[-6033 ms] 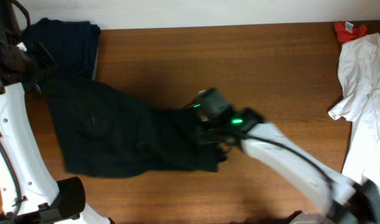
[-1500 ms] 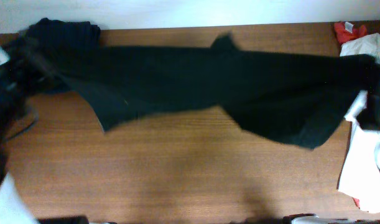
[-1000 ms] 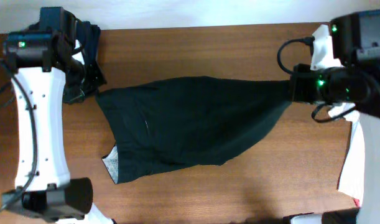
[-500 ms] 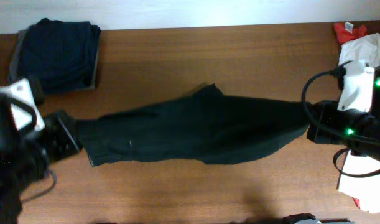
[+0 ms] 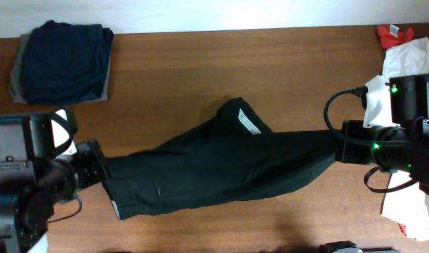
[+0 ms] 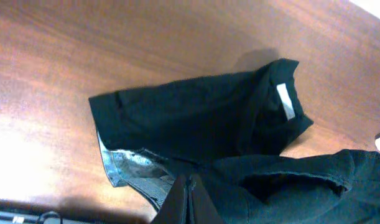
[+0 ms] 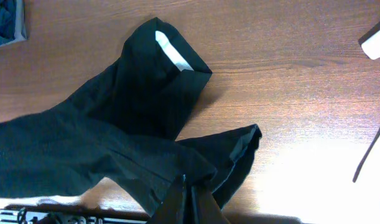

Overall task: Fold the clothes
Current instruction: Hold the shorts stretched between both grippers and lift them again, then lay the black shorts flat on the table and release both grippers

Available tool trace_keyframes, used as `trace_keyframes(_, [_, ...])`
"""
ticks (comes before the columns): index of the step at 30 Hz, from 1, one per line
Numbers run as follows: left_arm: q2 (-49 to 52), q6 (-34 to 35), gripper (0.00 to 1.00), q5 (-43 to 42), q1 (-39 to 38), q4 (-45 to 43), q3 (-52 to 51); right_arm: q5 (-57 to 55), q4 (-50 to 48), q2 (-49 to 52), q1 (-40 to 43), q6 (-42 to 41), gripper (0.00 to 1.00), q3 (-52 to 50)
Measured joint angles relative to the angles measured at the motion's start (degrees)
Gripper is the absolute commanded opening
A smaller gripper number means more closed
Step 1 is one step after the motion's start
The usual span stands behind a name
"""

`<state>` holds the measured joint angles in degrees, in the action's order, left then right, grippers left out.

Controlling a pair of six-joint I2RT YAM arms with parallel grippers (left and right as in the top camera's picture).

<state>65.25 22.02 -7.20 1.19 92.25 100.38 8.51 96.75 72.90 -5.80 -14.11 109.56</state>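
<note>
The bare wood behind the black garment is outward of my right gripper, so my right gripper will next go up, sweep outward and release the pinched end there.
A large black garment [image 5: 214,165] lies stretched across the table's middle, with a white label near its upper fold [image 5: 251,124]. My left gripper [image 5: 102,172] is shut on the garment's left end; in the left wrist view [image 6: 188,186] its closed fingers pinch black cloth [image 6: 196,118]. My right gripper [image 5: 338,144] is shut on the garment's right end; in the right wrist view [image 7: 188,190] the closed fingers pinch the cloth [image 7: 115,124]. A folded navy garment on grey cloth [image 5: 63,60] lies at the back left. A white garment [image 5: 411,60] and a small red one [image 5: 391,34] lie at the right.
The wooden table [image 5: 200,63] shows bare wood behind and in front of the black garment. The table's far edge meets a white wall at the top. The white garment hangs along the right edge beside my right arm.
Both grippers have kept hold of the black garment, lifted it and swung it. It now lies slanted, the left end lower, a folded part with a white label turned up.
</note>
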Motion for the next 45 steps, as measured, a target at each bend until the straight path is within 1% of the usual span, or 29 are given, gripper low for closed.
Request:
trace_keyframes(5, [-0.61, 0.0, 0.01, -0.57, 0.0, -2.97, 2.71, 0.0, -2.49, -2.51, 0.0, -0.07, 0.04, 0.35])
trace_keyframes(9, [-2.47, 0.0, 0.01, -0.98, 0.02, -2.89, 15.13, 0.0, -2.03, -6.12, 0.0, -0.26, 0.04, 6.19])
trace_keyframes(13, [-4.52, 0.0, 0.01, -0.94, 0.0, -2.91, 32.17, 0.0, 0.15, -7.63, 0.0, -0.7, 0.04, 17.66])
trace_keyframes(16, [-5.55, 0.07, 0.01, 0.83, 0.02, -3.8, 41.11, -1.27, -0.09, -7.76, 0.0, -1.7, 0.04, 28.68])
trace_keyframes(17, [-5.84, 0.09, 0.01, 2.21, 0.02, -5.18, 45.05, -1.97, -0.61, -7.78, 0.0, -1.97, 0.04, 31.04])
trace_keyframes(18, [-5.97, 0.09, 0.01, 2.78, 0.0, -5.77, 46.53, -2.71, -0.96, -7.87, 0.0, -2.14, 0.04, 32.76])
trace_keyframes(20, [-6.19, 0.09, 0.01, 3.48, 0.02, -8.11, 47.54, -5.07, -2.99, -8.11, 0.0, -2.91, 0.04, 36.39])
trace_keyframes(22, [-5.99, 0.09, 0.01, 4.48, 0.02, -9.92, 46.82, -7.54, -5.18, -8.26, 0.0, -3.67, 0.04, 37.73])
trace_keyframes(25, [-4.24, 0.11, 0.01, 6.23, 0.0, -13.9, 43.41, -9.64, -7.56, -7.08, 0.0, -4.09, 0.04, 38.03])
trace_keyframes(27, [-1.27, 0.13, 0.01, 7.1, 0.0, -16.5, 40.74, -10.03, -8.9, -4.61, 0.0, -4.15, 0.04, 38.38])
trace_keyframes(29, [3.1, 0.15, 0.01, 8.15, 0.0, -18.45, 38.53, -10.21, -9.86, -0.98, -0.04, -4.17, 0.04, 38.53])
trace_keyframes(30, [8.28, 0.24, 0.01, 9.49, 0.0, -19.54, 36.96, -10.16, -11.3, 3.54, -0.13, -4.15, 0.04, 38.56])
trace_keyframes(33, [18.4, 0.26, 0.01, 12.74, -0.07, -20.81, 35.82, -9.07, -13.44, 12.59, -0.42, -4.13, 0.04, 38.36])
trace_keyframes(35, [26.16, 0.26, 0.01, 15.1, -0.07, -21.79, 35.28, -7.91, -15.32, 20.35, -0.52, -4.09, 0.04, 38.1])
trace_keyframes(36, [29.9, 0.26, 0.04, 16.09, -0.07, -21.88, 34.88, -7.37, -15.89, 24.17, -0.57, -4.13, 0.05, 37.7])
trace_keyframes(37, [33.51, 0.26, 0.06, 16.9, -0.07, -21.86, 34.6, -6.97, -16.26, 27.45, -0.57, -4.09, 0.12, 37.44])
trace_keyframes(38, [35.78, 0.22, 0.08, 17.33, -0.07, -21.9, 34.4, -6.84, -16.46, 29.88, -0.57, -4.09, 0.19, 37.31])
trace_keyframes(39, [39.1, 0.26, 0.11, 18.1, -0.09, -22.05, 34.29, -6.8, -16.92, 33.0, -0.57, -3.82, 0.39, 37.18])
trace_keyframes(40, [42.42, 0.31, 0.2, 19.12, -0.04, -22.95, 34.29, -6.84, -17.51, 36.3, -0.57, -4.09, 0.93, 37.11])
trace_keyframes(41, [45.55, 0.26, 0.46, 20.17, 0.09, -23.74, 34.29, -6.97, -17.84, 38.84, -0.55, -3.74, 0.98, 37.09])
trace_keyframes(42, [48.41, 0.5, 0.87, 21.29, 0.13, -24.17, 34.29, -6.99, -18.01, 41.79, -0.52, -3.63, 0.98, 37.09])
trace_keyframes(43, [50.29, 0.24, 0.99, 22.18, 0.13, -24.22, 34.29, -6.97, -17.81, 43.67, -0.5, -3.45, 0.98, 37.09])
trace_keyframes(45, [53.33, 0.22, 0.99, 23.61, 0.13, -23.74, 34.36, -6.95, -16.61, 46.4, -0.44, -3.15, 0.98, 37.09])
